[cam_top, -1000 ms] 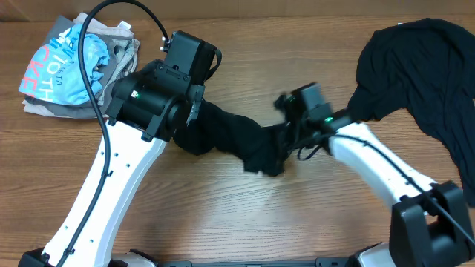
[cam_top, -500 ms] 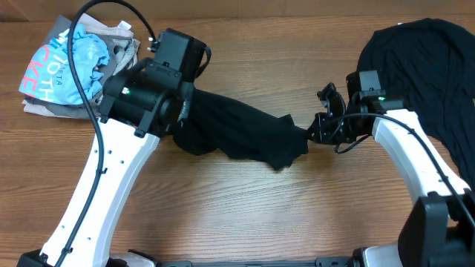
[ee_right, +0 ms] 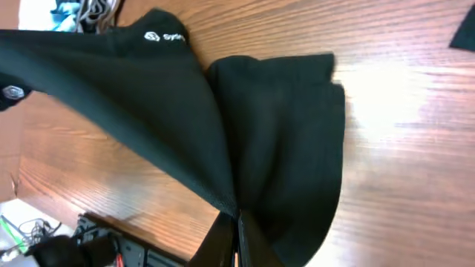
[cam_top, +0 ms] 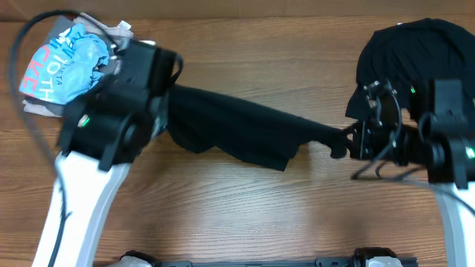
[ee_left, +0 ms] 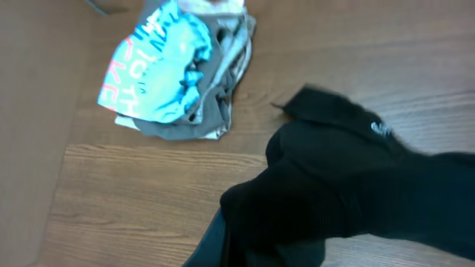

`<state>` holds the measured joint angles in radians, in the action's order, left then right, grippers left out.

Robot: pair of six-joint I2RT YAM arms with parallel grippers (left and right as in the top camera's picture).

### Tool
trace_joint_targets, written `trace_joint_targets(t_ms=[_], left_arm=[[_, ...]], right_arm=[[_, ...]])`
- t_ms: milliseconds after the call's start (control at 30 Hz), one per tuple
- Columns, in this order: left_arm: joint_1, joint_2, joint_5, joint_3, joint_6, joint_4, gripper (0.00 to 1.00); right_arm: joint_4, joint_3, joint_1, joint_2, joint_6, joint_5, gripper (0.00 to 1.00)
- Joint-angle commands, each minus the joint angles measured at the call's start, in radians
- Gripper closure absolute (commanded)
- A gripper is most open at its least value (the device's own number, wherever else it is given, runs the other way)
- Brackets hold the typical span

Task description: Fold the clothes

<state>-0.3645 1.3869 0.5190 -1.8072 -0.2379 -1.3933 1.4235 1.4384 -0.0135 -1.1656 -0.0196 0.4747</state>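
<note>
My right gripper should next move outward and down to the bare tabletop beside the black pile and release its end there, because the T-shirt (cam_top: 245, 133) hangs above the table.
A black T-shirt (cam_top: 245, 133) with a small white chest logo (ee_right: 165, 36) hangs stretched between my two grippers across the middle of the table. My left gripper (cam_top: 165, 111) is shut on its left end; in the left wrist view the cloth (ee_left: 356, 185) covers the fingers. My right gripper (cam_top: 343, 141) is shut on its right end, and the right wrist view shows the fingers (ee_right: 236, 233) pinched on the fabric (ee_right: 282, 148). A pile of black clothes (cam_top: 423, 67) lies at the back right. A light blue shirt with pink lettering (cam_top: 63, 63) lies on grey clothes (cam_top: 122, 52) at the back left.
The table is wooden (cam_top: 237, 215). The blue and grey pile also shows in the left wrist view (ee_left: 171, 74). The black pile reaches the table's right edge, just behind my right arm (cam_top: 445, 148).
My right gripper has pulled its end of the black shirt far to the right, and my left gripper has drawn left. The bunched shirt is now stretched out between them.
</note>
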Motion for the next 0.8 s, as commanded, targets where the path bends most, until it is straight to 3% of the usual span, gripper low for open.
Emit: trace_joint_targets(t_ms=[0,200,367,767], left_arm=[[0.004,-0.104,-0.009,-0.026,-0.032,-0.006,0.96],[0.004,-0.163,-0.078,-0.026,-0.032,-0.034,0.96],[0.004,-0.132,-0.12,-0.019,-0.032,-0.065,0.96],[0.004,0.114,-0.119,-0.011,-0.028,-0.039,0.96]], right_arm=[[0.04,0.023,0.003,0.079,-0.011,-0.014,0.96],[0.098,0.023,0.003,0.15,-0.033,-0.037,0.96],[0.077,0.021,0.003,0.107,-0.032,-0.097,0.96],[-0.181,-0.051,0.004,-0.351,-0.01,-0.126,0.96]])
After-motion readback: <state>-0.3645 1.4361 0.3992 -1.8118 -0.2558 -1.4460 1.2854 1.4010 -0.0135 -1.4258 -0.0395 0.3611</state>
